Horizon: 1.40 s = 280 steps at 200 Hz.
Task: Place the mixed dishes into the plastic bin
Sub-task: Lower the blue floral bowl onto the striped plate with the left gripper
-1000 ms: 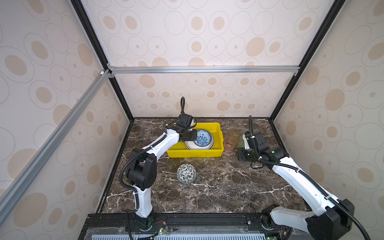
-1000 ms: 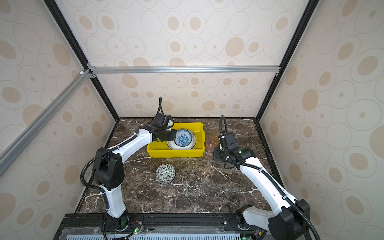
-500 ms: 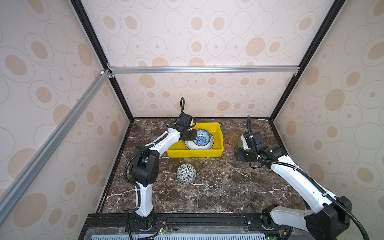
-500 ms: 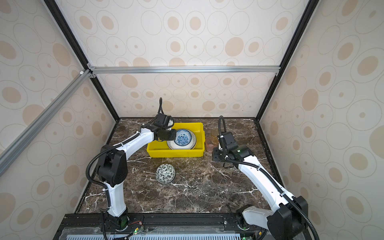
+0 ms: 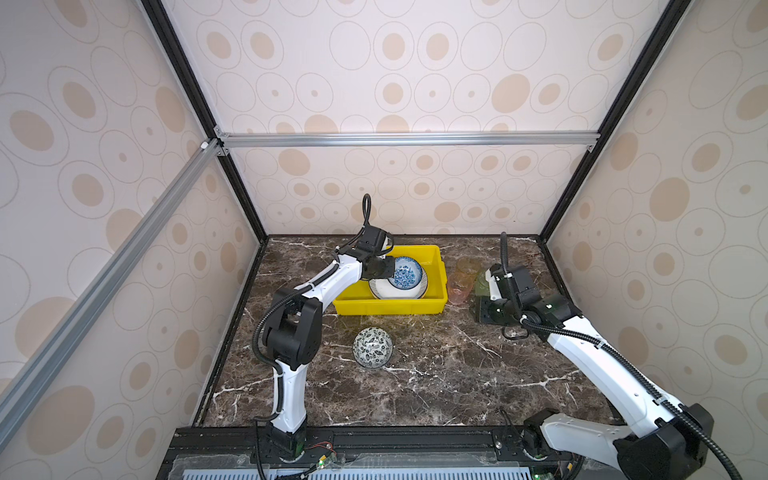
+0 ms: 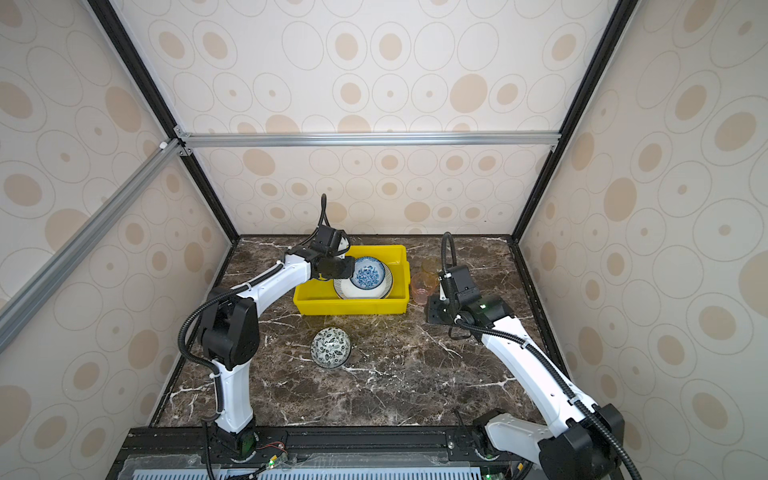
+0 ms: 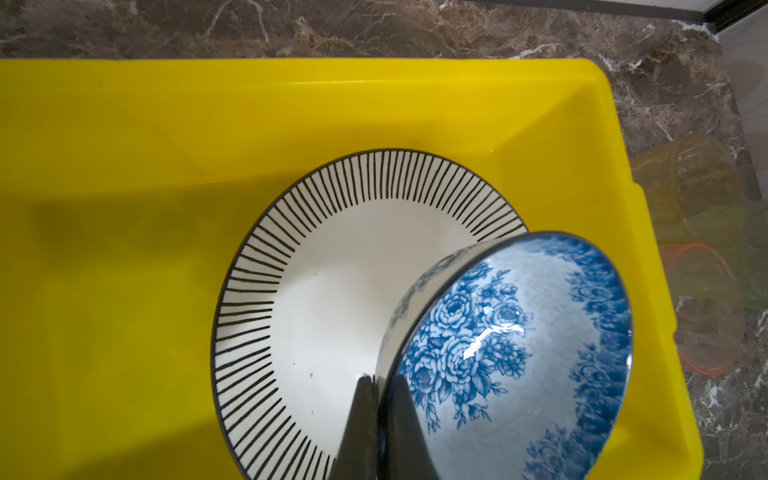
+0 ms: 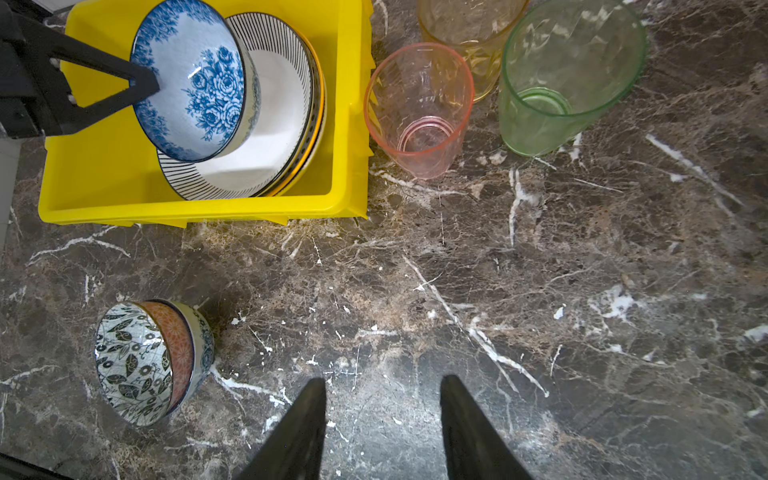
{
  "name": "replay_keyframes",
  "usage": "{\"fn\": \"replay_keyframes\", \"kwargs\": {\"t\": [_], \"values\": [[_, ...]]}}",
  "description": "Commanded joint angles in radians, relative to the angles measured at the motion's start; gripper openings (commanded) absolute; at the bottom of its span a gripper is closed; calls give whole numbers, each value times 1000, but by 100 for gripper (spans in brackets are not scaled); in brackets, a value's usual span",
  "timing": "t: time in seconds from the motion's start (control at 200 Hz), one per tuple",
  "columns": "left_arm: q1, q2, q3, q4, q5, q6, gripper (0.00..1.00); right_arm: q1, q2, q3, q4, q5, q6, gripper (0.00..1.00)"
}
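The striped-rim plate lies below in the bin, so the left gripper should next lower the tilted blue-floral bowl onto the plate's bare white middle (image 5: 397,293) (image 7: 352,300) and let go of the bowl's rim.
The yellow plastic bin (image 5: 390,306) (image 6: 349,307) holds a stack of plates, with a striped-rim plate (image 7: 324,299) (image 8: 274,124) on top. My left gripper (image 7: 380,380) (image 5: 384,268) is shut on the rim of a blue-floral bowl (image 7: 519,353) (image 8: 195,79) (image 6: 368,272). That bowl is tilted over the plate inside the bin. A black-white leaf-patterned bowl (image 5: 372,347) (image 8: 133,365), nested in other bowls, sits on the table in front of the bin. Pink (image 8: 419,112), amber (image 8: 465,25) and green (image 8: 561,79) cups stand right of the bin. My right gripper (image 8: 382,382) (image 5: 484,311) hangs open over bare table near the cups.
The dark marble table (image 5: 436,374) is fenced by patterned walls and black frame posts. The three cups crowd the bin's right wall (image 8: 351,124). The left half of the bin floor (image 7: 124,249) is bare yellow.
My right gripper has barely moved. The left gripper still grips the blue-floral bowl over the bin, almost unmoved.
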<state>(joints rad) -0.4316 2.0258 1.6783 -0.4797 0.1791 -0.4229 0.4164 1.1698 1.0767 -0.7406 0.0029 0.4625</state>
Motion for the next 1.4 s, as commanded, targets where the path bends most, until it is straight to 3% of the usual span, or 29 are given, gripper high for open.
{"fn": "replay_keyframes", "kwargs": {"t": [0.0,1.396], "values": [[7,6,53,27,17,-6,0,4,14,16,-21,0,2,48],[12,133,159,-72,-21,-53,3,4,-21,-37,3,8,-26,48]]}}
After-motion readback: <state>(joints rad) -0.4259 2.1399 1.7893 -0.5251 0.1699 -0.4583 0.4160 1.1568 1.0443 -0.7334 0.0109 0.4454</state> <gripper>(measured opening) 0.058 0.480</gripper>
